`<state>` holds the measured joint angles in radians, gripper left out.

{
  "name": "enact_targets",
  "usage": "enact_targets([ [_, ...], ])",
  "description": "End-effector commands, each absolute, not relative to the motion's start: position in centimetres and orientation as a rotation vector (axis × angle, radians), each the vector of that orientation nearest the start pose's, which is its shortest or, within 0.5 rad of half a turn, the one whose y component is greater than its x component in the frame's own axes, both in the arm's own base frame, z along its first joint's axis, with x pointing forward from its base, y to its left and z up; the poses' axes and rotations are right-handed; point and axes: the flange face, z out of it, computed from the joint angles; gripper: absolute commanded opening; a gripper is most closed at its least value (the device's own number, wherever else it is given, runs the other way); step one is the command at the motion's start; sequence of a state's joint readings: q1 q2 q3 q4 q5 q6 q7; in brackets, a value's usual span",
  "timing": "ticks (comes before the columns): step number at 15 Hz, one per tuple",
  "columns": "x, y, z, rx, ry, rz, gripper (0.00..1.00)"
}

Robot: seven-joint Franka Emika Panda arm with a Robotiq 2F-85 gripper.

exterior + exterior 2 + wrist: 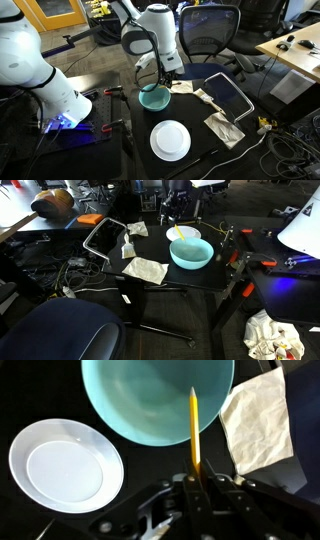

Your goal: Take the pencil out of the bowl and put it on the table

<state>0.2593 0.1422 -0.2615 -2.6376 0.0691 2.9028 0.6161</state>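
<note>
The bare black table [148, 466] beside the white plate has a clear patch for the pencil, so my gripper should move outward past the teal bowl [150, 400], then down there.
In the wrist view my gripper [194, 472] is shut on the lower end of the yellow pencil [194, 425]. The pencil sticks straight out, with its tip over the inside of the teal bowl [150, 400]. The bowl stands on the black table [200, 125] and shows in both exterior views [153, 97] [191, 252]. My gripper [163, 76] hangs just above the bowl's far side. In an exterior view the pencil [175, 232] shows as a yellow streak behind the bowl. The bowl's inside looks empty.
A white plate [62, 463] [170, 140] lies next to the bowl. Crumpled napkins [255, 425] [225, 128] [145, 270] and a bent silver bar [226, 95] lie on the table. Red clamps [240, 260] grip the table's edge. An office chair [210, 35] and a wooden desk [295, 50] stand beyond.
</note>
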Motion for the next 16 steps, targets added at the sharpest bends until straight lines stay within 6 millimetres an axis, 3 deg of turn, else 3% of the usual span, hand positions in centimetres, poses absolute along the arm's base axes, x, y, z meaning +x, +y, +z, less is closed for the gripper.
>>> enact_targets([
  [1, 43.9, -2.9, 25.2, -2.829, 1.213, -0.287, 0.02],
  [6, 46.5, -6.9, 27.7, -2.722, 1.414, -0.399, 0.02],
  [9, 48.3, -9.0, 27.7, -2.691, 1.484, -0.415, 0.02],
  [12, 49.8, -10.6, 26.7, -2.676, 1.517, -0.383, 0.02],
  [16, 51.9, -11.8, 23.6, -2.661, 1.567, -0.317, 0.02],
])
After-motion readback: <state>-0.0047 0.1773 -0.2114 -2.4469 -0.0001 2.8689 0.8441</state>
